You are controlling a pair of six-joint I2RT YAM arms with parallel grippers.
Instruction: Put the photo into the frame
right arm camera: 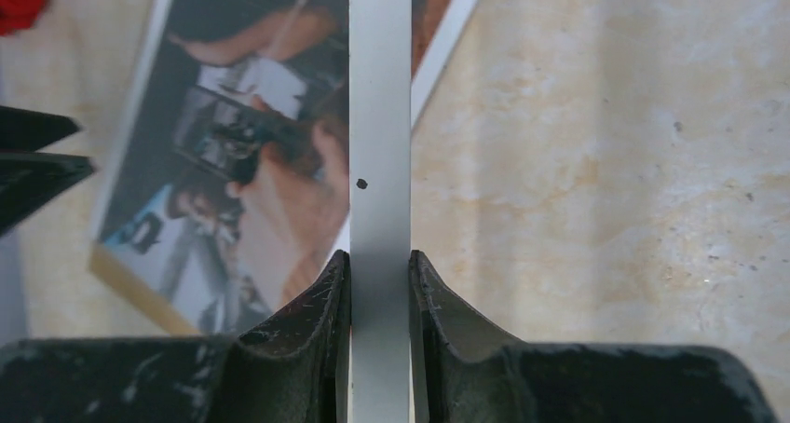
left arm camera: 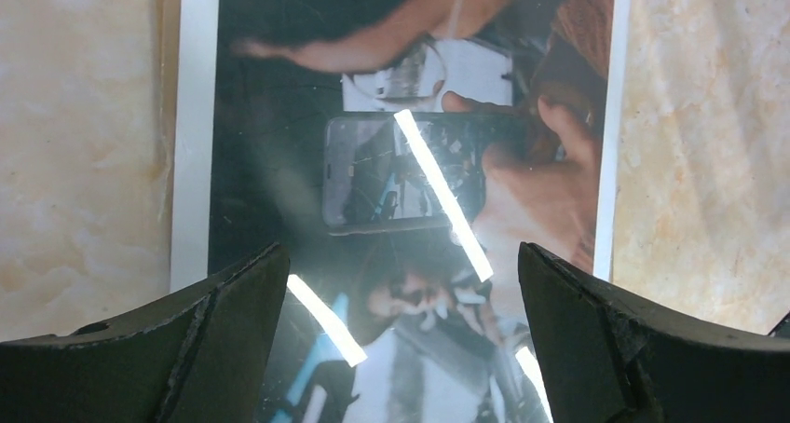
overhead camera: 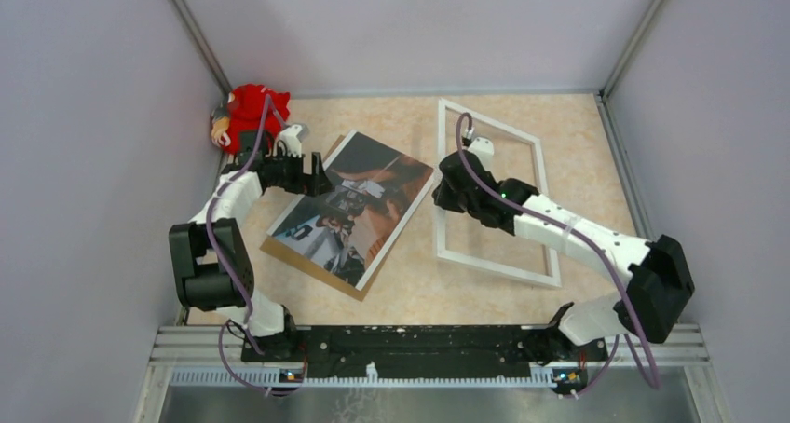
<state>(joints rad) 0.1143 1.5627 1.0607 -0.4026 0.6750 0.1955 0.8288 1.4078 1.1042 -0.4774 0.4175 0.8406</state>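
The bar beside the photo rises and tilts in my right gripper next, swinging the frame upright onto its opposite bar. Then my right gripper opens.
The photo (overhead camera: 359,204), a glossy dark print with a white border, lies flat at the table's middle left, tilted. My left gripper (overhead camera: 319,175) hangs open just over its far left part; in the left wrist view the print (left arm camera: 410,153) fills the space between and beyond the wide-apart gripper (left arm camera: 402,255). The white frame (overhead camera: 496,265) lies to the right of the print. My right gripper (overhead camera: 440,192) is shut on the frame's left bar (right arm camera: 379,115), which runs straight up between the gripper's (right arm camera: 379,260) two fingers. The photo (right arm camera: 233,153) shows left of that bar.
A plain brown backing board (overhead camera: 279,250) lies under the photo, its edge showing along the near side. A red plush toy (overhead camera: 251,111) sits in the far left corner, behind the left arm. Grey walls enclose the beige table (overhead camera: 410,293) on three sides.
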